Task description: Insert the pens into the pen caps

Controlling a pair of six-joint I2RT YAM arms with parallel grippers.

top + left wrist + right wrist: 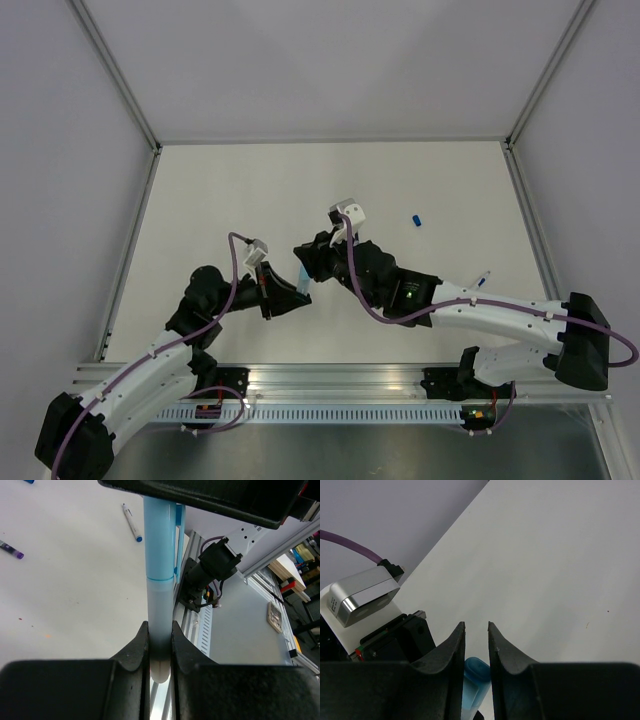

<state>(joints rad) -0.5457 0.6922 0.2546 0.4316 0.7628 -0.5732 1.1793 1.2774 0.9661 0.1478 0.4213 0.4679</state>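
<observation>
The spot of tabletop beside the purple-tipped pen is below and outward of my left gripper, so I should lower the gripper outward and release the capped pen there.
My left gripper (160, 625) is shut on the lower end of a pen (159, 615) with a pale barrel. A sky-blue pen cap (160, 540) with a clip sits over the pen's far end and runs up into my right gripper. In the right wrist view that cap (476, 680) lies between the fingers of my right gripper (476, 624), which is shut on it. In the top view the two grippers meet above the table's middle, left (287, 298) and right (304, 256), with the pen and cap (301, 279) between them.
A dark blue cap (416, 218) lies at the right rear of the table. A white pen with a blue tip (481, 279) lies by the right arm and also shows in the left wrist view (131, 522). A purple-tipped pen (11, 549) lies further off. A metal rail (200, 625) runs along the near edge.
</observation>
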